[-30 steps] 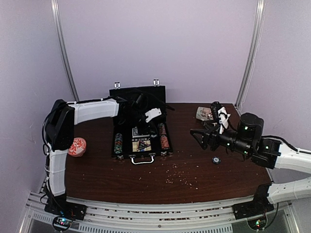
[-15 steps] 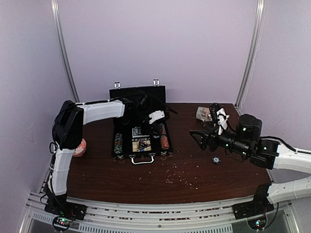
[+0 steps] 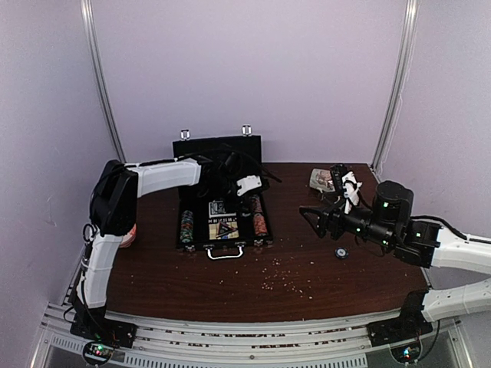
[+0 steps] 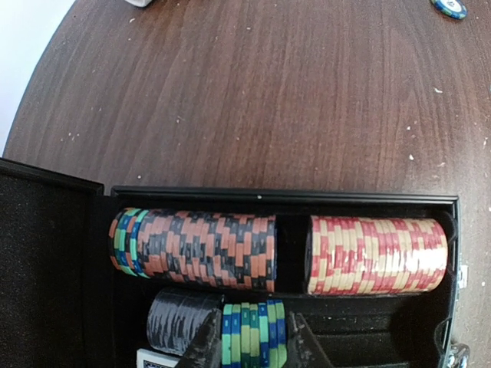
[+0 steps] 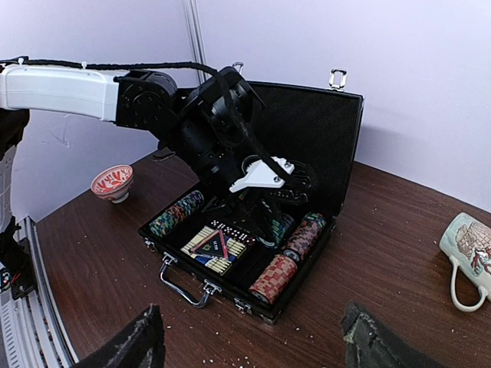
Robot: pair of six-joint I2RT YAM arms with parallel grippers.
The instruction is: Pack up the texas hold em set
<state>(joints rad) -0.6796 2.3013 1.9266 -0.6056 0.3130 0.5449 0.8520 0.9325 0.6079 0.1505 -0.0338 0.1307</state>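
My left gripper should move down toward the near end of the black chips and release the green-and-blue stack there, because the channel still has open room.
The black briefcase lies open at the table's back middle, lid upright. It holds an orange-black chip row, a red-cream chip row, black chips, a multicolour chip row and a boxed card deck. My left gripper is down inside the case's right half, shut on a short green-and-blue chip stack beside the black chips. It also shows in the top view. My right gripper hovers open and empty right of the case, facing it. A loose blue chip lies on the table below the right arm.
A white printed mug lies at the back right. An orange-red patterned dish sits at the left, partly hidden by the left arm in the top view. The silver case handle points toward the front. Crumbs are scattered on the wood.
My left arm has swung right and reached further into the case's right half. The right arm has hardly moved.
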